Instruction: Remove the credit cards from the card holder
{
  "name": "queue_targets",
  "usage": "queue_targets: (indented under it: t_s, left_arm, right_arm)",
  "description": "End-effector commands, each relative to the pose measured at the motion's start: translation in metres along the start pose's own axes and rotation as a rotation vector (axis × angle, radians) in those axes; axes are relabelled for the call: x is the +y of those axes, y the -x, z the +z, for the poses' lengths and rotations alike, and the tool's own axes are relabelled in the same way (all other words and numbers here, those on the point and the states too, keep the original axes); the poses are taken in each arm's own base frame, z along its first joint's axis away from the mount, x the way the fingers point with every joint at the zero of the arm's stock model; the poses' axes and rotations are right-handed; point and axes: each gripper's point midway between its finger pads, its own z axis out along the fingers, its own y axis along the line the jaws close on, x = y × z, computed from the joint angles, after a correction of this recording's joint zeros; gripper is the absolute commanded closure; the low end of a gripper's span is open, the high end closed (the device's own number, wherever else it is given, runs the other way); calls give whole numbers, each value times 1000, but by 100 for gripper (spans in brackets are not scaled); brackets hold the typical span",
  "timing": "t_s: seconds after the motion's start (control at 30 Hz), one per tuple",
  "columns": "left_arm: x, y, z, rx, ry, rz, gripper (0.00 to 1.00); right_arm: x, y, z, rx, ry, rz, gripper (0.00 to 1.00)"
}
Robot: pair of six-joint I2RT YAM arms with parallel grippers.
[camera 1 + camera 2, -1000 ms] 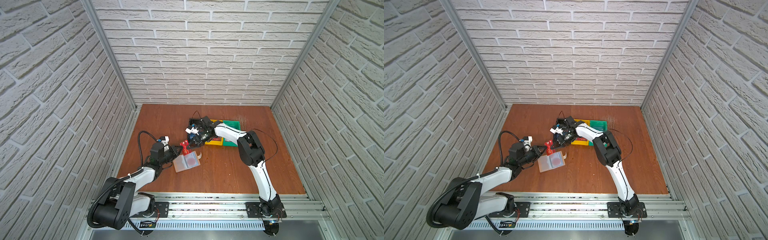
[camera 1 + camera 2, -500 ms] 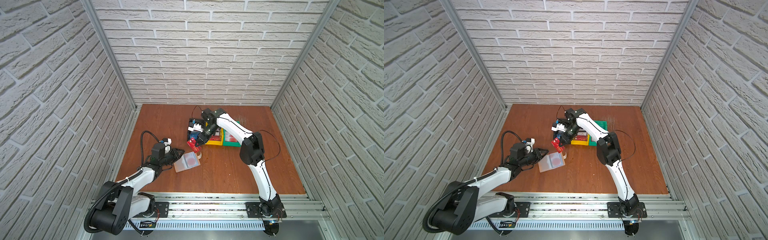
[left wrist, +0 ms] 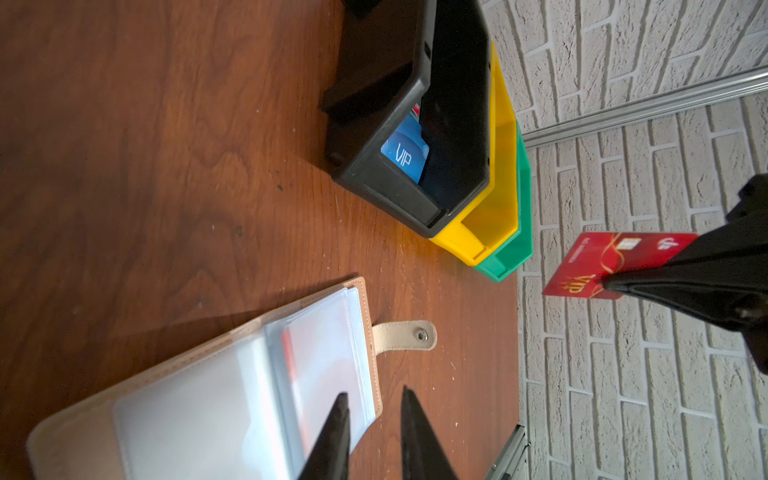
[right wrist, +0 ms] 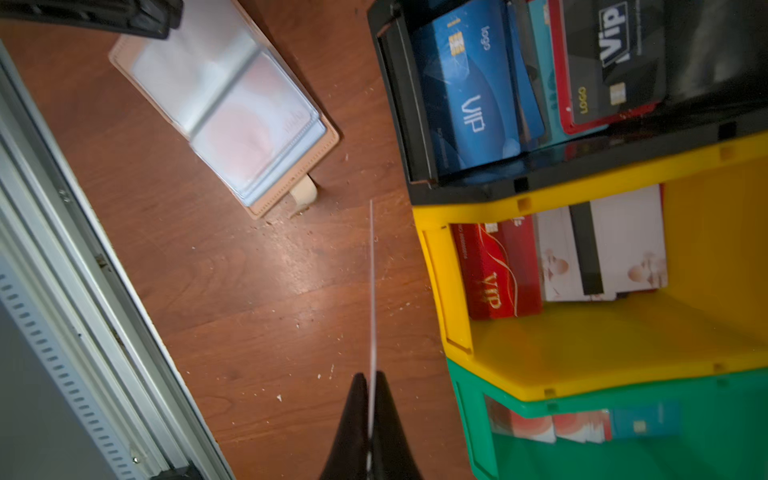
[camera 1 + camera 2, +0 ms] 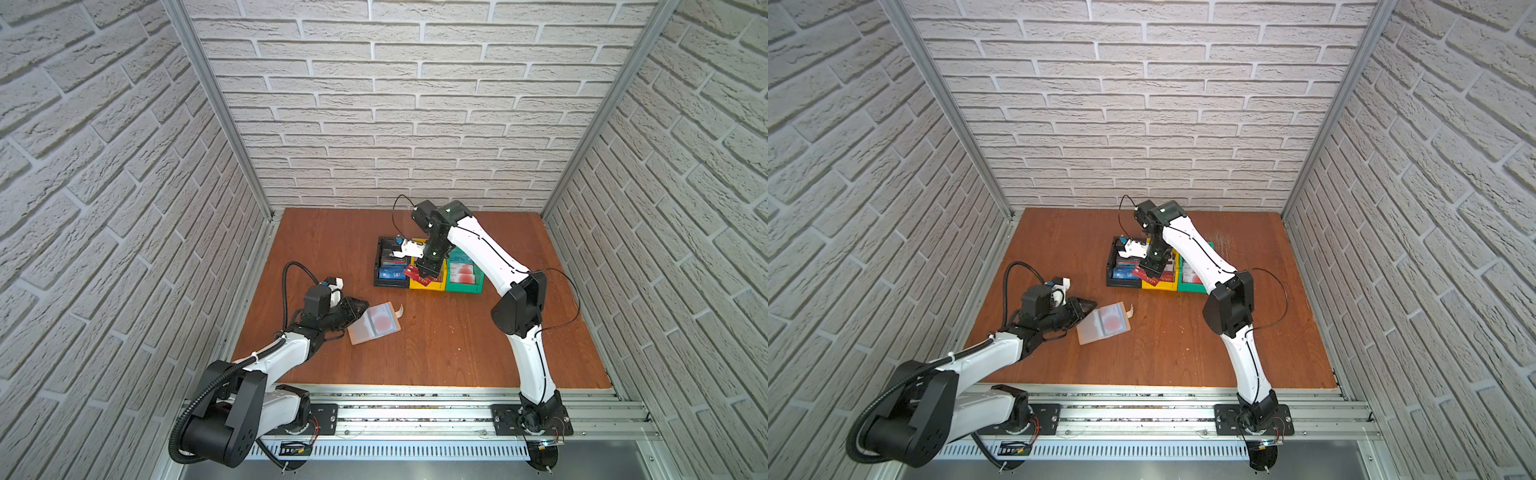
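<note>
I need to move my right gripper outward and down to release my card onto the yellow bin's matching red VIP card (image 5: pixel 1167 277) (image 4: pixel 497 269), because that card is below and outward of the gripper.
The card holder (image 5: pixel 365 332) lies open on the table, clear sleeves up, its snap tab (image 3: pixel 405 336) sticking out. A pale card with a red circle (image 5: pixel 383 320) shows inside one sleeve. My left gripper (image 3: pixel 374 392) is open a little at the holder's edge. One finger is over a sleeve, the other over bare wood, and nothing is between them. My right gripper (image 4: pixel 371 376) is shut on a dark red VIP credit card (image 3: pixel 598 266). It holds the card in the air by the front of the yellow bin (image 5: pixel 428 286). The card is edge-on in the right wrist view.
Three bins stand side by side at mid-table: a black bin (image 4: pixel 399 104) with a blue VIP card (image 4: pixel 469 95) and others, the yellow bin with a red VIP card (image 4: pixel 494 270) and pale cards, and a green bin (image 4: pixel 469 415) with more cards. The metal rail (image 5: pixel 415 411) runs along the front edge.
My right gripper has taken the dark red card from my left gripper and carried it back to the bins. My left gripper has opened slightly and stays at the holder's edge.
</note>
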Motion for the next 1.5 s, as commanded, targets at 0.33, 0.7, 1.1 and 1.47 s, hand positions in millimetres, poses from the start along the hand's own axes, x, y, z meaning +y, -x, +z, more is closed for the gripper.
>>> queue_targets:
  t_s: [0.33,0.7,1.1,1.47]
  left_arm:
    - [-4,6,5,-5,-9,20,76]
    - [-3,6,7,-3,-2,13,76]
    - [-1,7,11,7,8,10,76]
    - [2,7,16,17,10,5,76]
  right_arm:
    - [-41,-39,-10,124,-155,-113,95]
    - [-63,-22,19,156,-156,-164,95]
    - [-73,-21,51,202,-144,-181,95]
    - [-69,-20,77,235,-98,-197,95]
